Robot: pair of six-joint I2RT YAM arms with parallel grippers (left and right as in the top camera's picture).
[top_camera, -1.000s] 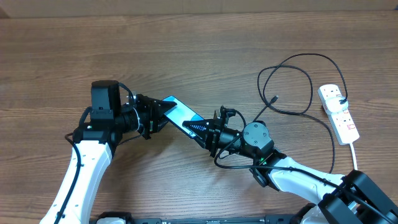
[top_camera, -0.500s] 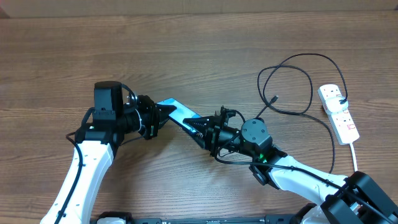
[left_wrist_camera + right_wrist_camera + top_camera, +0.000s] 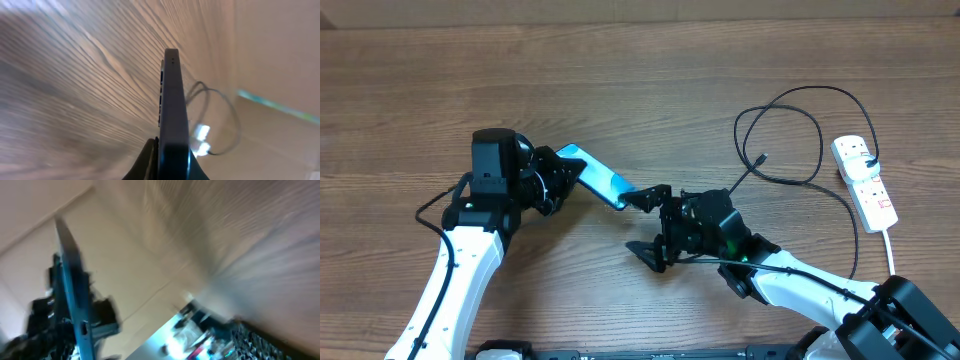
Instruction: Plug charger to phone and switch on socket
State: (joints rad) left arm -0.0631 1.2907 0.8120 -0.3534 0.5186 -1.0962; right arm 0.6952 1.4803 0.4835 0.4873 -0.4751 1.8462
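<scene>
The plug tip is lying loose, so I will move my right gripper outward and to the right in the overhead view, and then down onto the cable (image 3: pixel 747 173) behind it.
The phone (image 3: pixel 592 173), blue-screened, is held off the table by its left end in my left gripper (image 3: pixel 556 172), which is shut on it. In the left wrist view the phone (image 3: pixel 173 105) stands edge-on between the jaws of that gripper (image 3: pixel 170 167). My right gripper (image 3: pixel 646 225) is open, fingers spread wide just right of the phone's free end, nothing between them. The blurred right wrist view shows the phone's edge (image 3: pixel 74 295) with its port. The charger (image 3: pixel 790 125) lies in loops at the right, plug tip (image 3: pixel 760 159) loose on the table. The socket (image 3: pixel 865 182) sits at the far right.
A thick white cord (image 3: pixel 892 245) runs from the socket toward the front edge. Both arms crowd the front middle of the wooden table (image 3: pixel 640 70). A wall edge runs along the back.
My right gripper has opened, let go of the phone's end and drawn back a little. The left gripper has closed fully on the phone and carried it slightly up and left.
</scene>
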